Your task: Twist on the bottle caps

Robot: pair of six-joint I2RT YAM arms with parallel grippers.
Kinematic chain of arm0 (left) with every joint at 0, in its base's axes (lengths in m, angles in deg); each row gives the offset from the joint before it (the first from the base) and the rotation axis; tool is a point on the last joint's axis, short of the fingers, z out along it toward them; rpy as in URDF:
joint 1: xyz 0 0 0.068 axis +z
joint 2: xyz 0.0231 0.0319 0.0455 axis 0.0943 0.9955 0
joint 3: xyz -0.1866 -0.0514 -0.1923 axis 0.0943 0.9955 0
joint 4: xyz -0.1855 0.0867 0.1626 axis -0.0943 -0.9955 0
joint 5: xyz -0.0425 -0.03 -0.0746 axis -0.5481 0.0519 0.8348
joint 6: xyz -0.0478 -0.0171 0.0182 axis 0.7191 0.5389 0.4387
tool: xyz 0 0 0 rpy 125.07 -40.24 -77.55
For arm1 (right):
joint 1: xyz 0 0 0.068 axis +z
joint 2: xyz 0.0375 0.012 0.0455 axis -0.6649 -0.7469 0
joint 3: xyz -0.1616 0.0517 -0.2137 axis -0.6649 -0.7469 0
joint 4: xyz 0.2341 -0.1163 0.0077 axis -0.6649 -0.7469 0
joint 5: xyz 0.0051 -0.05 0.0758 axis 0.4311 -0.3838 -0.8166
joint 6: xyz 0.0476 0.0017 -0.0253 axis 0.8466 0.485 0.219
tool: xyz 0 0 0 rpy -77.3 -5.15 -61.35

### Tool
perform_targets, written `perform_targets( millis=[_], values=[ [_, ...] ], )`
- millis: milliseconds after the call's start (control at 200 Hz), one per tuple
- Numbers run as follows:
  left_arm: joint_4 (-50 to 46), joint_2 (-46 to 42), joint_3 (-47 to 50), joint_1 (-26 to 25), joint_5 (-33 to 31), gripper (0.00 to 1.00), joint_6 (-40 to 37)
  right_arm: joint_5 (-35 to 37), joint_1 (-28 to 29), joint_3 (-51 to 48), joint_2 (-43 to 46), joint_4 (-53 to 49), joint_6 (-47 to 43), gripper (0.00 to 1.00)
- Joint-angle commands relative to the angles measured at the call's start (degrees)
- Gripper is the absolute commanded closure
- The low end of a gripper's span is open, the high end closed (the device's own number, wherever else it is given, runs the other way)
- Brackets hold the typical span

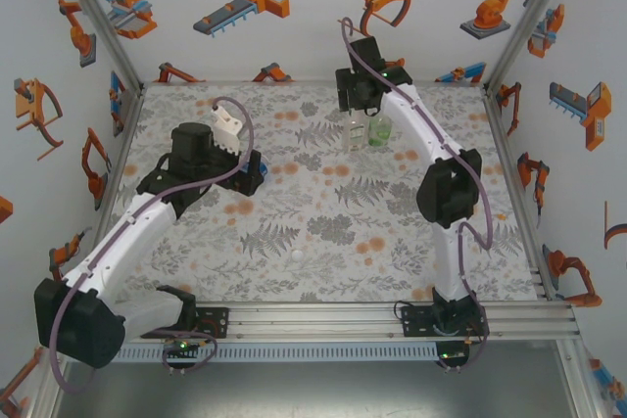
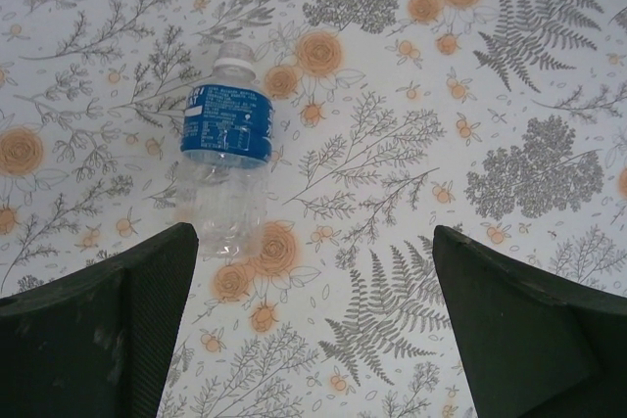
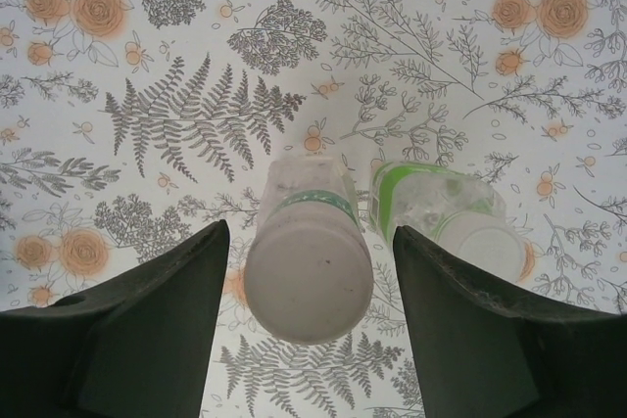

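I will next move my left gripper down onto the clear base half of the blue-label bottle (image 2: 228,188), with a finger along each side, since the bottle lies flat on the tabletop.
The blue-label bottle (image 2: 225,129) lies on its side on the table with no cap (image 2: 233,59) on its neck. It is ahead and to the left of my open left gripper (image 2: 313,232), which holds nothing. The slim clear bottle (image 3: 306,205) stands upright with a white cap (image 3: 309,276) on top. My right gripper (image 3: 311,232) hangs open over it, a finger on either side of the cap with gaps. The green-tinted bottle (image 3: 431,198) stands just right of it with a pale cap (image 3: 482,247). From above, both bottles (image 1: 356,132) (image 1: 380,129) stand below the right gripper (image 1: 358,103).
The flower-and-fern tablecloth (image 1: 323,232) covers the table, which is walled by white panels with metal posts (image 1: 98,17). A small white round spot (image 1: 296,255) lies mid-table near the front; I cannot tell what it is. The left gripper (image 1: 251,171) hangs high at mid-left.
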Motion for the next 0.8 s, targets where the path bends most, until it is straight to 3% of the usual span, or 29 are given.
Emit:
perform_targets(
  millis=[0,185,576,661,796],
  values=[
    [-2.65,2.44,-3.11,0.38,-1.98,0.03,0.59,0.28,-0.43,2.14,5.44,-2.45,-0.81,0.37],
    [-8.03,9.77,-8.38,1.51,-1.85,0.03,-0.71,-0.26,-0.43,-2.63,12.86,-2.67,-0.64,0.37],
    [-18.28,28.07,-21.07,3.52,0.04,0.0,-7.7,-1.9,-0.43,-34.14,37.78,7.02,4.59,0.37],
    [-20.2,31.67,-22.58,3.53,-0.4,0.08,-9.13,-1.08,-0.43,-39.56,42.57,7.89,5.56,0.37],
    [-21.35,36.3,-23.84,3.56,-1.92,0.09,-9.7,-0.61,-0.43,-45.51,47.77,8.29,6.3,0.37]
  ],
)
